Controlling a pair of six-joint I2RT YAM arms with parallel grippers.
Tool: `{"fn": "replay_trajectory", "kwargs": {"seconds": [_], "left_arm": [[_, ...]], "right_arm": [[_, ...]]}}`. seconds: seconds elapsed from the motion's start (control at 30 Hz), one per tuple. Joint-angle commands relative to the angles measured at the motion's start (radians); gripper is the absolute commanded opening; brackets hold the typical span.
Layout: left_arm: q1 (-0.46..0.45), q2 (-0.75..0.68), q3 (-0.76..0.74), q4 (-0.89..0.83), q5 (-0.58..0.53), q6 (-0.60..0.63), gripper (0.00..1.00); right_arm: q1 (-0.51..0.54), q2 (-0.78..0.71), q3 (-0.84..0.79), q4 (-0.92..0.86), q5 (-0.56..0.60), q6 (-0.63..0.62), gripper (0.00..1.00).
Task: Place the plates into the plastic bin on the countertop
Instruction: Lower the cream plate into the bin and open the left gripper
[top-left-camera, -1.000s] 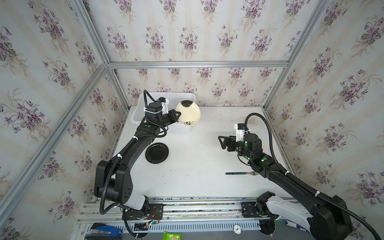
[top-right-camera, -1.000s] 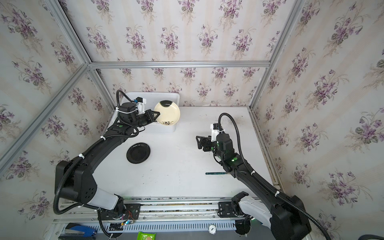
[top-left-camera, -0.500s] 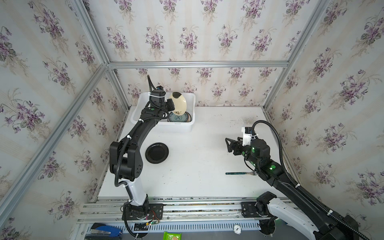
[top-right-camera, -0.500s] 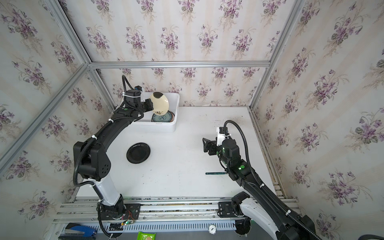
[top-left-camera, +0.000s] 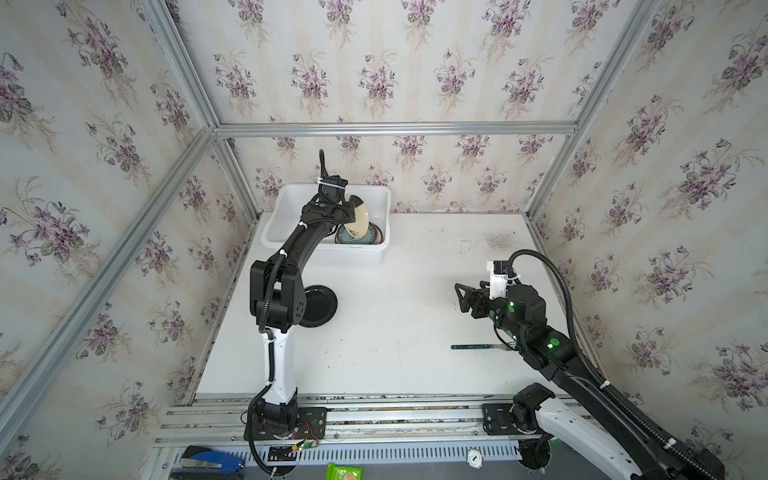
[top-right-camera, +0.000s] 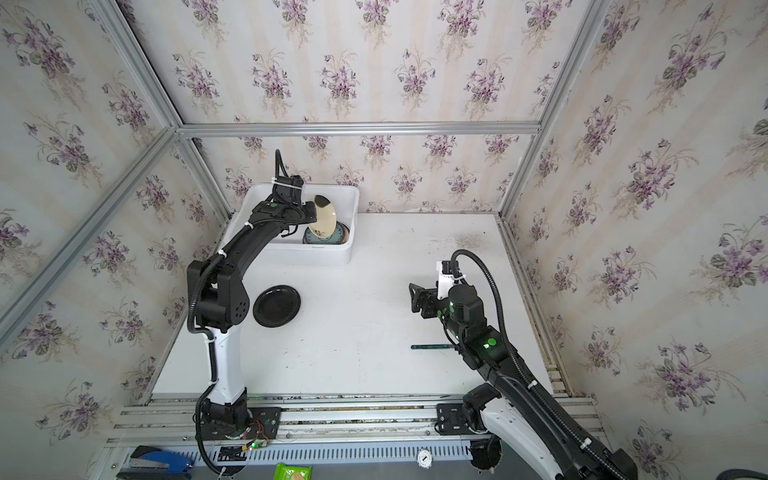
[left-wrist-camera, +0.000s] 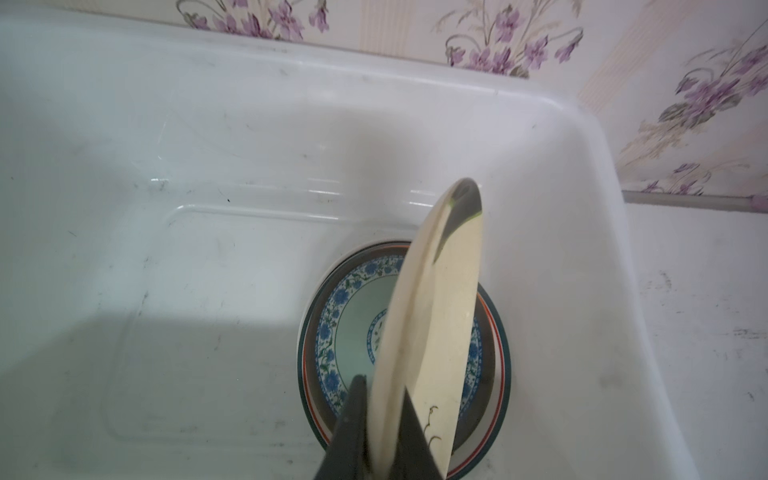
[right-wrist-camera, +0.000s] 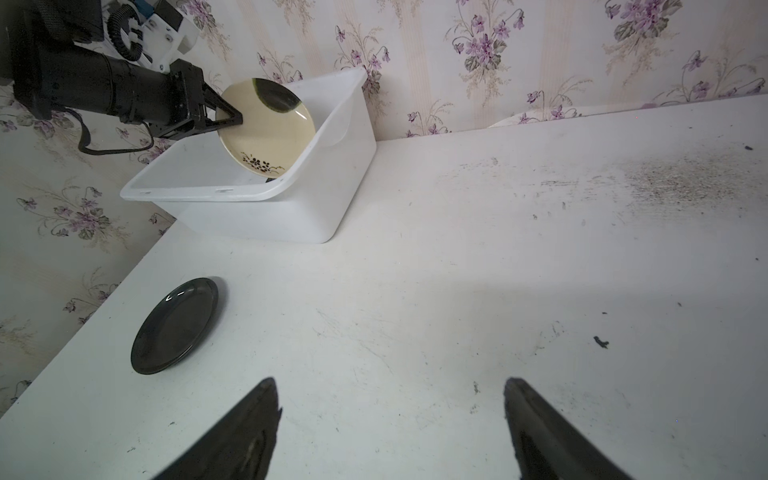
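The cream plate already hangs over the flowered top plate of the stack (top-left-camera: 368, 235) (left-wrist-camera: 357, 324). So my left gripper next moves down toward that top plate and releases the cream plate's rim.
My left gripper (left-wrist-camera: 382, 388) is shut on the rim of a cream plate (left-wrist-camera: 436, 311). It holds the plate tilted on edge inside the white plastic bin (left-wrist-camera: 249, 124), just above a stack of plates (left-wrist-camera: 353, 324) whose top one has blue flowers and teal rings. Both top views show the cream plate (top-left-camera: 360, 216) (top-right-camera: 325, 216) over the right end of the bin (top-left-camera: 332, 253). A black plate (top-left-camera: 320, 305) (right-wrist-camera: 174, 326) lies flat on the countertop (top-left-camera: 395, 311), partly behind the left arm. My right gripper (right-wrist-camera: 390, 386) (top-left-camera: 460, 296) hovers open and empty over bare countertop at the right.
A dark-handled fork (top-left-camera: 478, 346) lies on the countertop beside the right arm. The bin stands against the back wall near the left corner. Papered walls and aluminium posts close in three sides; a rail (top-left-camera: 374, 409) runs along the front edge.
The left arm carried the cream plate from beside the bin's right end to over the bin, tipped it on edge and lowered it toward the stack. The right gripper drew back rightward.
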Motion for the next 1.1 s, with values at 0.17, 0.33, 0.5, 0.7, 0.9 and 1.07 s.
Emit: {"fn": "replay_trajectory", "kwargs": {"seconds": [0.17, 0.33, 0.5, 0.7, 0.9, 1.07], "left_arm": [[-0.005, 0.057, 0.034, -0.044, 0.049, 0.05, 0.12], [-0.009, 0.09, 0.052, -0.069, 0.034, 0.078, 0.18], [-0.009, 0.107, 0.062, -0.083, 0.032, 0.095, 0.38], [-0.011, 0.088, 0.061, -0.083, 0.033, 0.122, 0.56], [-0.012, 0.042, 0.053, -0.085, -0.003, 0.146, 1.0], [-0.012, -0.028, 0.013, -0.086, -0.055, 0.152, 1.0]], "right_arm": [[0.0, 0.03, 0.008, -0.018, 0.057, 0.047, 0.87], [-0.001, 0.052, 0.012, -0.027, 0.076, 0.071, 0.87], [-0.001, 0.072, 0.016, -0.02, 0.091, 0.083, 0.87], [-0.003, 0.096, 0.026, -0.015, 0.086, 0.085, 0.87], [-0.003, 0.116, 0.031, -0.017, 0.085, 0.084, 0.87], [-0.005, 0.122, 0.031, -0.01, 0.086, 0.09, 0.87]]}}
